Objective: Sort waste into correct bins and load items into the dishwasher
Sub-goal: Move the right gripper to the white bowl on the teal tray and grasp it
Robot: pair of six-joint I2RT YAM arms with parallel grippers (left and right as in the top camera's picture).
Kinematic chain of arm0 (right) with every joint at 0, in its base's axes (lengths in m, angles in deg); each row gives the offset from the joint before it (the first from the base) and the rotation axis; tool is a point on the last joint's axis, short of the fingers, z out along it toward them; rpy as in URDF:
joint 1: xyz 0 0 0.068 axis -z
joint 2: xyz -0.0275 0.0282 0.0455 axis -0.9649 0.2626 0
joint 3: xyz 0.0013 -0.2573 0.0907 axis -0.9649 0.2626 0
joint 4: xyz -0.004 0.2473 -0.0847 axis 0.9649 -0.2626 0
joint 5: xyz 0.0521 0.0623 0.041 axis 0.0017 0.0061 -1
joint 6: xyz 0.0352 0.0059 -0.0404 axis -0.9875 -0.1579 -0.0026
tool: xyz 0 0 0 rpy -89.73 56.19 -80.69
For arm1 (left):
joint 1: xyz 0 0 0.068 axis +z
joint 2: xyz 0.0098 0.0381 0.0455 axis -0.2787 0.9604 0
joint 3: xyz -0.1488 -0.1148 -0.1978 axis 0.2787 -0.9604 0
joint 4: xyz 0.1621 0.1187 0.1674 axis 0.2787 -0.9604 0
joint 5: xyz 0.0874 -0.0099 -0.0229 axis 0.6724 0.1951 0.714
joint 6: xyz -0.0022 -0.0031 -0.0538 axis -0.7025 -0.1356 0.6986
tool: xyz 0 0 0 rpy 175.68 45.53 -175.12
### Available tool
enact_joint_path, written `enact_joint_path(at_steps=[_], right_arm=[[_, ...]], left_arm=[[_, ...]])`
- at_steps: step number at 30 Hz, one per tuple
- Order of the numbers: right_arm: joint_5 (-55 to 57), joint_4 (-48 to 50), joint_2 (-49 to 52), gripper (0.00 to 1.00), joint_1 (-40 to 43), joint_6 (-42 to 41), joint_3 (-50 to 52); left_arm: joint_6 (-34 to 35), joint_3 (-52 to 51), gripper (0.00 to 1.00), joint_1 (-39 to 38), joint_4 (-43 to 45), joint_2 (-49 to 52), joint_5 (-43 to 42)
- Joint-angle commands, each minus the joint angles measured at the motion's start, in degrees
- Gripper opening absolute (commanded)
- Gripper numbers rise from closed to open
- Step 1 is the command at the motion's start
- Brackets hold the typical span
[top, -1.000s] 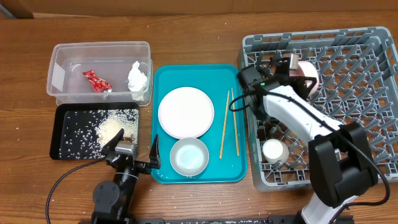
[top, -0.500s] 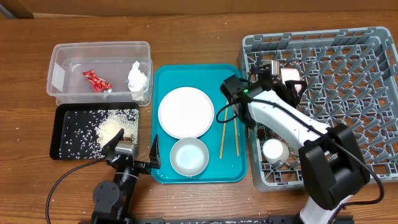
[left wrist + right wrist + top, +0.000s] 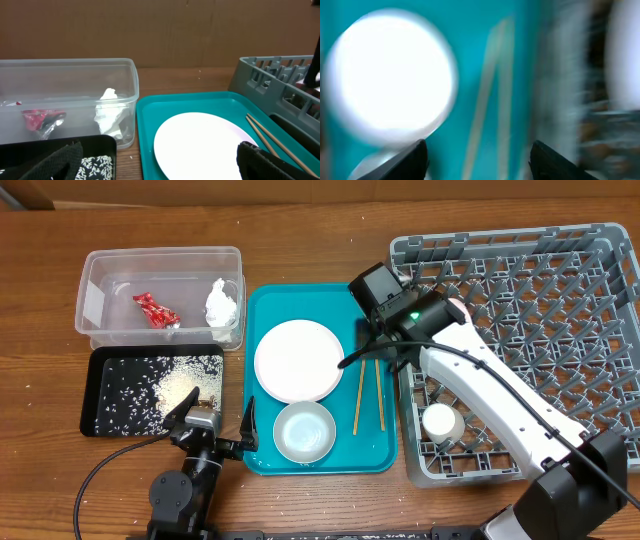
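My right gripper moves back and down toward the whitish bowl (image 3: 304,431) next, onto the bowl's rim beside the chopsticks, since bare tray there leaves room for a finger.
My right gripper (image 3: 371,354) hangs open and empty over two wooden chopsticks (image 3: 366,385) on the right side of the teal tray (image 3: 300,305). In the blurred right wrist view the chopsticks (image 3: 492,95) run between the spread jaws of the right gripper (image 3: 482,165). The pale plate (image 3: 298,360) and a whitish bowl (image 3: 304,431) are on the tray too. The grey rack (image 3: 500,238) holds a white cup (image 3: 439,423); a bit of pink bowl (image 3: 458,307) shows beside the arm. My left gripper (image 3: 215,423) stands open at the front edge.
The clear tub (image 3: 160,260) holds the white napkin (image 3: 222,302) and red wrapper (image 3: 156,310). The black tray (image 3: 100,420) carries scattered food scraps (image 3: 170,385). In the left wrist view the tub (image 3: 65,75), plate (image 3: 200,142) and rack wall (image 3: 270,75) lie ahead.
The right arm swung left from the rack to above the chopsticks. Its jaws opened and the pink bowl stayed behind in the rack. The left arm has not moved.
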Motion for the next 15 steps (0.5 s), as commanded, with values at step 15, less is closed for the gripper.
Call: enact_joint_path(at_steps=[15], right_arm=[[-7.67, 1.66, 6.91, 0.62, -13.2, 20.2, 14.25]], left_arm=[[-0.46, -0.39, 1.0, 0.66, 0.2, -0.61, 0.0]])
